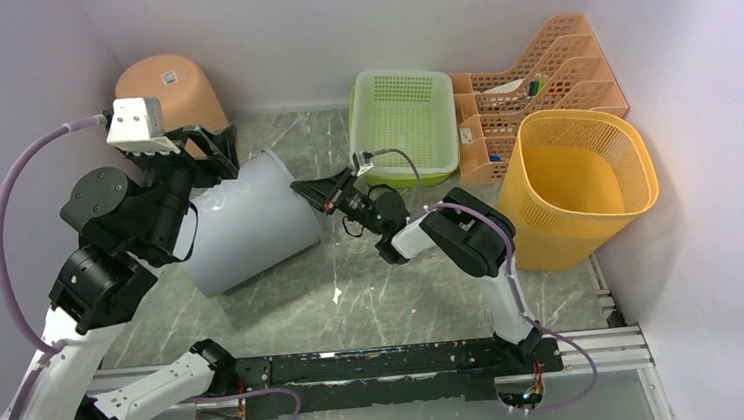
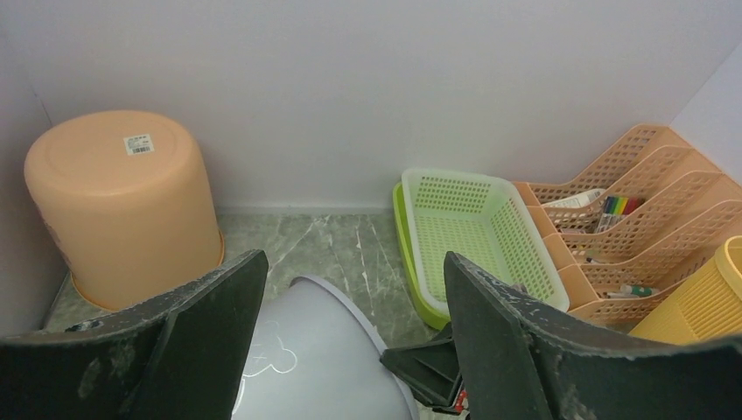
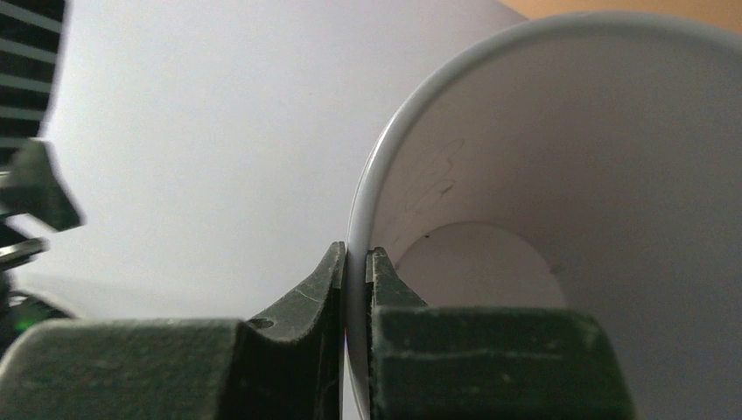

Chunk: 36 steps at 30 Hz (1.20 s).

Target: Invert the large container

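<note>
The bucket's held rim comes down onto the marble table below it next as my right gripper turns downward before releasing, since the bucket lies tilted on its side.
The large container (image 1: pixel 249 230) is a pale grey bucket, tilted on its side on the marble table with its mouth toward the right. My right gripper (image 1: pixel 313 196) is shut on its rim; in the right wrist view the rim (image 3: pixel 359 219) runs between the two fingers, one inside and one outside the wall, around my right gripper (image 3: pixel 357 258). My left gripper (image 1: pixel 213 150) hovers open over the bucket's upper far side. In the left wrist view its wide-set jaws straddle the grey wall (image 2: pixel 324 359) without touching it, around my left gripper (image 2: pixel 354 262).
An upside-down peach bucket (image 1: pixel 170 85) stands in the back left corner. A green perforated tray (image 1: pixel 403 122) lies behind the right gripper, an orange file rack (image 1: pixel 548 76) at back right, and a yellow mesh basket (image 1: pixel 577 184) to the right. Walls enclose three sides.
</note>
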### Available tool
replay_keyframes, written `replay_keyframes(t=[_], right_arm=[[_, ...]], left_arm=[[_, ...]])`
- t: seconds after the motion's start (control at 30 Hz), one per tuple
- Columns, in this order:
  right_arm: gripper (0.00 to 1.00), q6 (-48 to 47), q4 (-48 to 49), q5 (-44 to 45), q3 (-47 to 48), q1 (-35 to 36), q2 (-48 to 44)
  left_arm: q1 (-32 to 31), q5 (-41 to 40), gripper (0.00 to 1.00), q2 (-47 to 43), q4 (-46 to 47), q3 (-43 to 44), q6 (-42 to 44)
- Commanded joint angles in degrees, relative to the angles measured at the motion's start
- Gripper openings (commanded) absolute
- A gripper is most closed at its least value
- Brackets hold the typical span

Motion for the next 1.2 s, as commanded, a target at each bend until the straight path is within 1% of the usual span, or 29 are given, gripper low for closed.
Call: replay_keyframes(t=[0.0, 0.2, 0.4, 0.6, 0.73, 0.83, 0.97, 1.0, 1.1, 1.17], right_arm=[[0.00, 8.0, 8.2, 0.0, -6.4, -2.3, 5.0], [0.00, 13.0, 15.9, -0.5, -14.2, -5.4, 8.9], [0.00, 11.0, 16.1, -1.5, -21.8, -7.4, 8.9], [0.00, 7.0, 12.5, -2.5, -26.1, -7.5, 8.0], [0.00, 4.7, 10.4, -3.4, -26.7, -7.3, 6.8], [0.00, 1.9, 5.8, -4.2, -26.1, -7.1, 4.2], [0.00, -3.6, -4.1, -3.9, -25.5, -6.3, -1.1], [0.03, -5.3, -7.9, -3.6, -25.2, -6.1, -2.9], [0.32, -11.2, -21.8, -1.9, -23.1, -5.5, -8.6], [0.49, -15.5, -31.1, 0.2, -21.0, -5.0, -11.4]], left_arm=[[0.2, -0.3, 0.86, 0.6, 0.8, -0.2, 0.7], [0.2, -0.6, 0.87, 2.1, 0.9, -0.3, 1.3], [0.3, -0.2, 0.88, 3.0, 2.5, -2.0, 1.2], [0.2, -0.2, 0.88, 3.6, 3.5, -3.6, 1.0], [0.2, -0.2, 0.88, 3.6, 4.4, -4.7, 0.7], [0.2, 0.0, 0.89, 3.8, 4.2, -4.8, 0.7], [0.3, -0.4, 0.89, 3.6, 4.1, -5.5, 0.5], [0.3, -0.5, 0.89, 3.4, 4.1, -5.7, 0.4], [0.2, -0.4, 0.89, 2.9, 4.1, -6.5, 0.0], [0.2, -0.4, 0.89, 2.6, 4.0, -6.8, -0.2]])
